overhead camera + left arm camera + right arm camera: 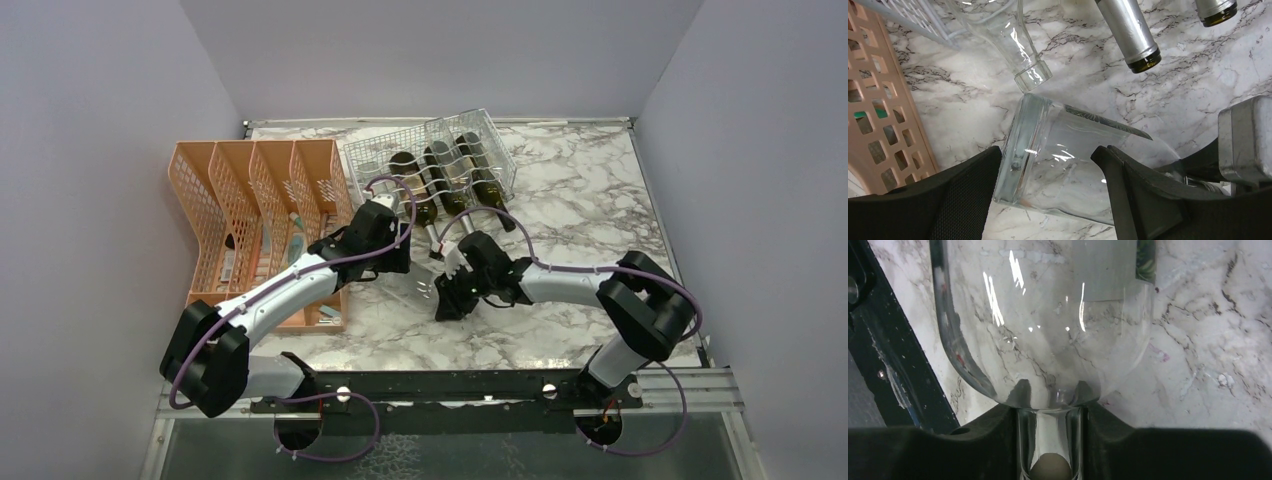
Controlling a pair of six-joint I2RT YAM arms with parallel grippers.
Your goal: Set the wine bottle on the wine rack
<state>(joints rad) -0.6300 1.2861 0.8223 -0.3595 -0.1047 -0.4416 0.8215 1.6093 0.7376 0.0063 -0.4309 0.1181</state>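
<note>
Next, I raise my right gripper outward to release the bottle on the rack's wires above the dark bottle nearest the organiser, as these lie outward of my gripper.
A clear glass wine bottle lies between my two grippers, low over the marble table. The left gripper is open over its base end, one finger at the base rim and the other across the body. The right gripper is shut on the neck, and the rounded shoulder of the bottle swells out just beyond its fingers. From above, the left gripper and the right gripper face each other in front of the wine rack. This white wire rack stands at the back and holds several bottles.
An orange mesh file organiser stands at the left, close beside my left arm and the organiser's wall. Foil-capped necks and a clear neck stick out of the rack toward the held bottle. Grey walls enclose the table.
</note>
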